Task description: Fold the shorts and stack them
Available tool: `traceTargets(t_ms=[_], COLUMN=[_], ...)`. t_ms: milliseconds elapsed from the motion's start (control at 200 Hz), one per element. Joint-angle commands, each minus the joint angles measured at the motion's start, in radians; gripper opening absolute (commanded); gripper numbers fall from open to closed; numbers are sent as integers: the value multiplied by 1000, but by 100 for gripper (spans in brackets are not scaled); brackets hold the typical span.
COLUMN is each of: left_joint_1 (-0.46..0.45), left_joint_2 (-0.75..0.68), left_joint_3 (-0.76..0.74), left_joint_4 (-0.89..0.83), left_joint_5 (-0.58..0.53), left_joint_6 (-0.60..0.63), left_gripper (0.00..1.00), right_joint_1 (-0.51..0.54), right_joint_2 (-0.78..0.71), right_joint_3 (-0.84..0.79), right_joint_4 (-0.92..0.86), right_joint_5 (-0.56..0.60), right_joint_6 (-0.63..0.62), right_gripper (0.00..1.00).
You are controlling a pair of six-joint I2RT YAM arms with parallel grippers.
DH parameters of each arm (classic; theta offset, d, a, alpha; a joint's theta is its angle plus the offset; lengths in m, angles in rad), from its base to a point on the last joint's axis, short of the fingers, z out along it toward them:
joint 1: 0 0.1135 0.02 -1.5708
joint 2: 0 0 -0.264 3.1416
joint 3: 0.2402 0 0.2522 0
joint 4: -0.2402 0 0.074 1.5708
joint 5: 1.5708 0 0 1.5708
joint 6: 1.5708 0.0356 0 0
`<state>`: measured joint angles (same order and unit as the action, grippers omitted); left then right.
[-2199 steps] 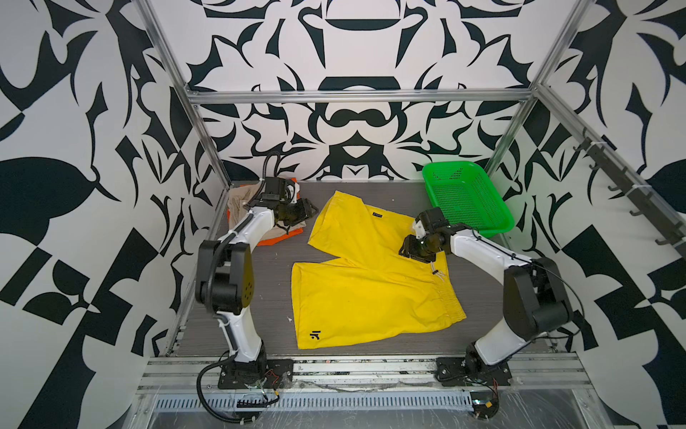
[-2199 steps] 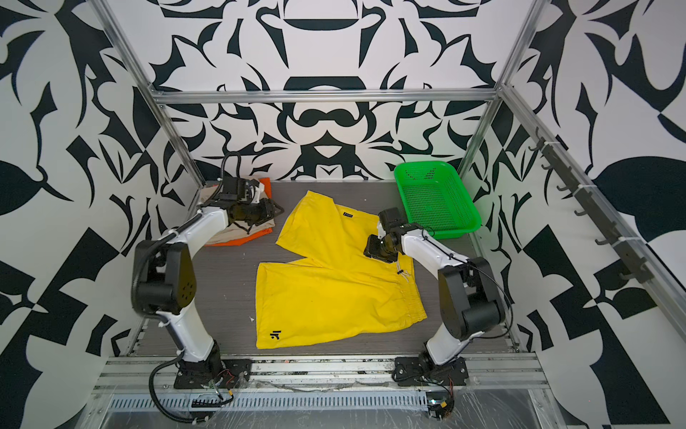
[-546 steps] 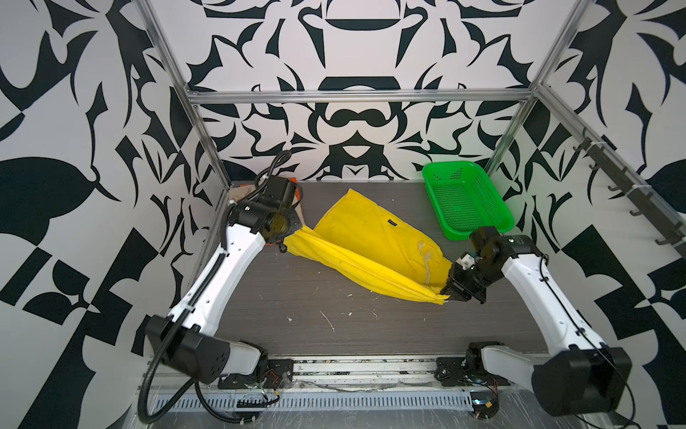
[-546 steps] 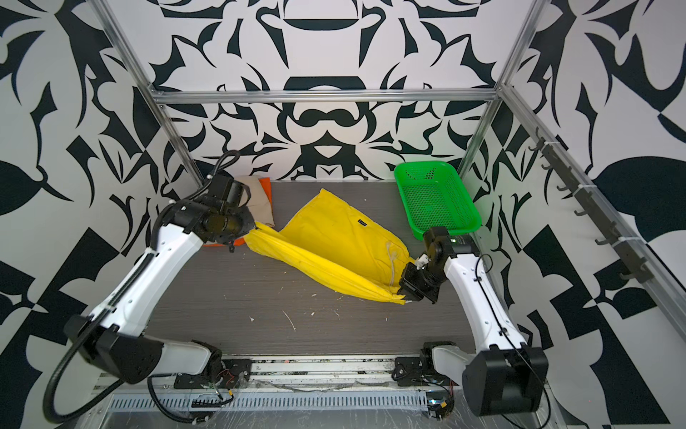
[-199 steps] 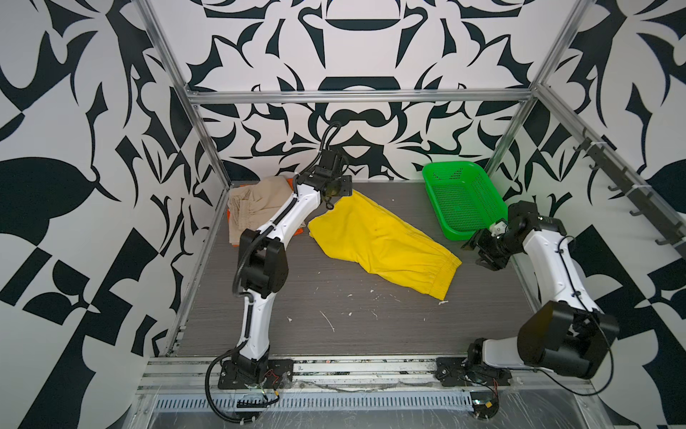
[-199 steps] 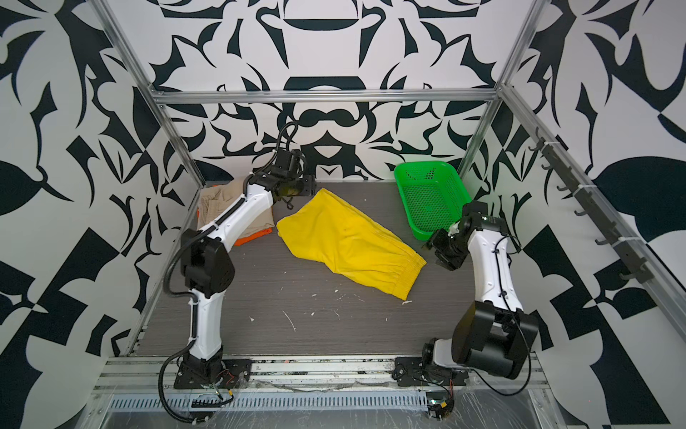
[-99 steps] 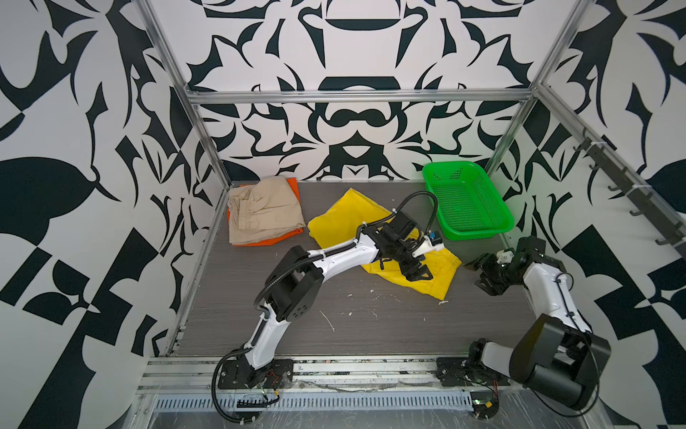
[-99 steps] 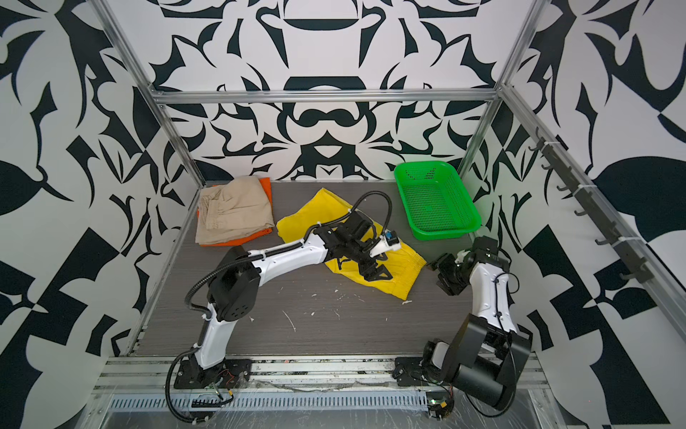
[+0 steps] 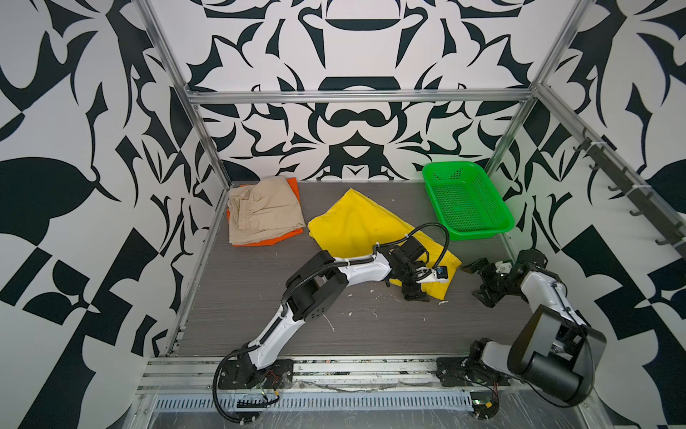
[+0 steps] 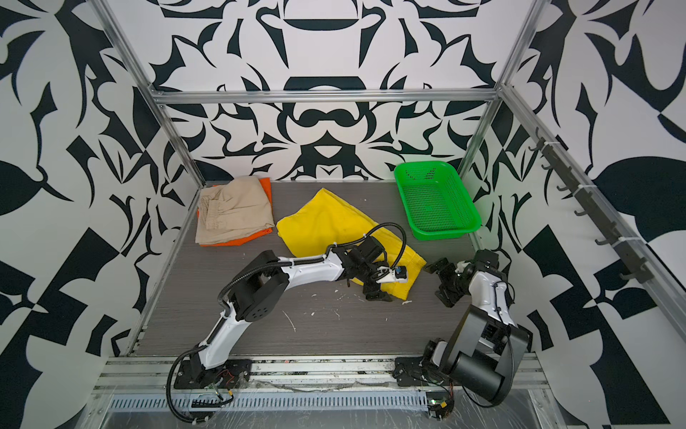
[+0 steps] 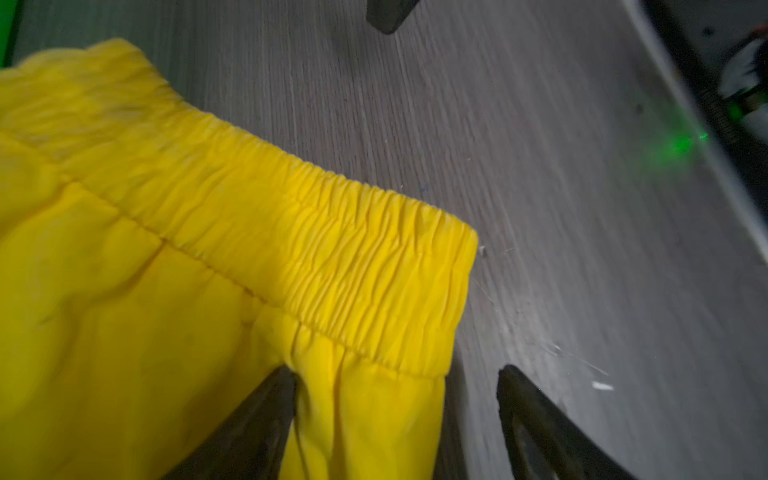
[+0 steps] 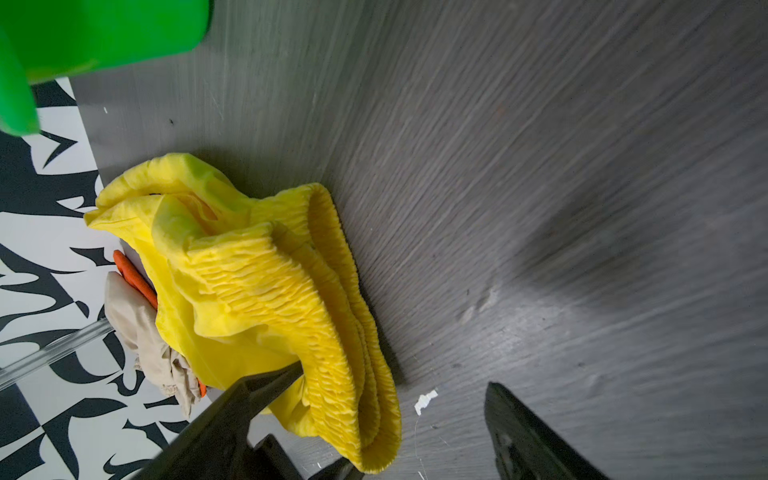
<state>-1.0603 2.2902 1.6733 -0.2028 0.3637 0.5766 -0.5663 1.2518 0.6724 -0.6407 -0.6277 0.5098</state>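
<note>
Next, my right gripper moves over the table toward my left gripper, onto the waistband's edge (image 9: 451,279) (image 12: 320,320), and closes.
The yellow shorts (image 9: 356,226) (image 10: 326,223) lie folded into a long strip mid-table, with the elastic waistband (image 11: 316,232) at the front right end. My left gripper (image 9: 417,284) (image 10: 376,283) (image 11: 397,374) reaches across to that end and is open; one finger rests on the cloth, the other over bare table. My right gripper (image 9: 477,281) (image 10: 440,282) (image 12: 395,376) is open low over the table, just right of the waistband (image 12: 332,316). The beige shorts (image 9: 260,210) (image 10: 232,210) lie folded on the orange shorts (image 9: 267,241) at the back left.
A green perforated basket (image 9: 479,232) (image 10: 438,233) stands at the back right, close behind my right arm. White lint specks (image 9: 330,323) dot the grey table in front. Metal frame posts and patterned walls close in the table's sides.
My left arm swung from the back of the table across to the front right end of the yellow shorts. The right arm pulled back and down beside that end, its jaws wider apart.
</note>
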Motion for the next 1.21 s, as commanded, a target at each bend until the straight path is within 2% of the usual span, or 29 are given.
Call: traceTargets(t_ms=[0,75,250,360,520,610,675,705,740,785,885,995,1055,1200], left_joint_1=[-10,-10,3,5,6,6,5,5,5,9,65,157,203,334], left_joint_2=[28,17,-47,-82,-110,-127,-134,-138,-147,-165,-219,-297,-339,-388], left_joint_3=[-35,-54,-86,-126,-158,-181,-182,-182,-185,-196,-214,-233,-243,-212], left_joint_4=[98,131,223,299,362,412,421,420,420,427,435,401,359,126], left_joint_5=[-117,-121,-22,18,51,72,93,97,88,51,34,51,8,-88], left_joint_6=[17,-8,-183,-238,-301,-341,-362,-369,-379,-415,-556,-708,-766,-895], left_gripper=[64,45,26,24,22,22,22,23,27,36,56,65,66,66], right_joint_1=[-3,-3,12,38,114,160,172,173,174,174,179,184,190,194], right_joint_2=[-19,-25,-13,-26,4,36,38,33,21,-2,-56,-81,-81,-84], right_joint_3=[-11,-26,-84,-133,-167,-175,-175,-167,-151,-113,15,130,187,332], right_joint_4=[23,33,90,180,291,345,373,370,348,267,-15,-239,-341,-532], right_joint_5=[-47,-77,-221,-287,-292,-293,-286,-284,-279,-255,-133,-32,20,156], right_joint_6=[-11,-7,57,142,232,270,287,289,281,238,74,-55,-109,-217], right_gripper=[91,92,91,91,91,87,80,71,56,39,20,10,8,5])
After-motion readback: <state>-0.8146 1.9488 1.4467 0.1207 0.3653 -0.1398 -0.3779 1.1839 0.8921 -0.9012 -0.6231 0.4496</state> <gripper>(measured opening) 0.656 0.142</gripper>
